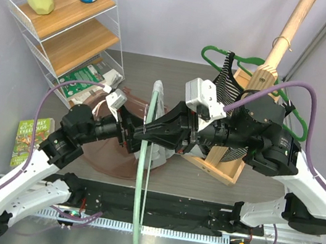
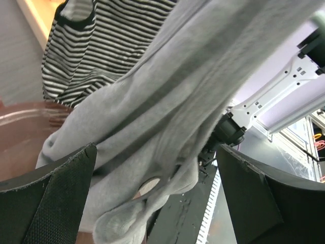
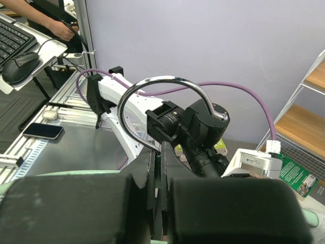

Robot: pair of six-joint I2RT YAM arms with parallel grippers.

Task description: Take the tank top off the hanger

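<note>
My left gripper will next move its open fingers to the right in the top view, around the tank top's hanging folds, because the folds are that way.
A grey tank top (image 1: 159,154) hangs on a pale green hanger (image 1: 142,181) that shows edge-on at the table's middle. My right gripper (image 1: 142,132) is shut on the neck of the hanger's chrome hook (image 3: 162,96); in the right wrist view the gripper (image 3: 160,152) pinches the wire just above the green bar (image 3: 61,174). My left gripper (image 1: 131,134) is well below it, down at the tank top. In the left wrist view it (image 2: 156,152) is open wide, with the grey tank top (image 2: 167,91) draped just ahead of the two fingers.
A wooden rack with a pole (image 1: 274,53) stands at the right and carries a striped top (image 1: 227,79) on a dark green hanger (image 1: 215,54). A brown translucent tub (image 1: 105,150) lies under the left arm. A wire shelf (image 1: 68,12) and a green book (image 1: 29,137) are at the left.
</note>
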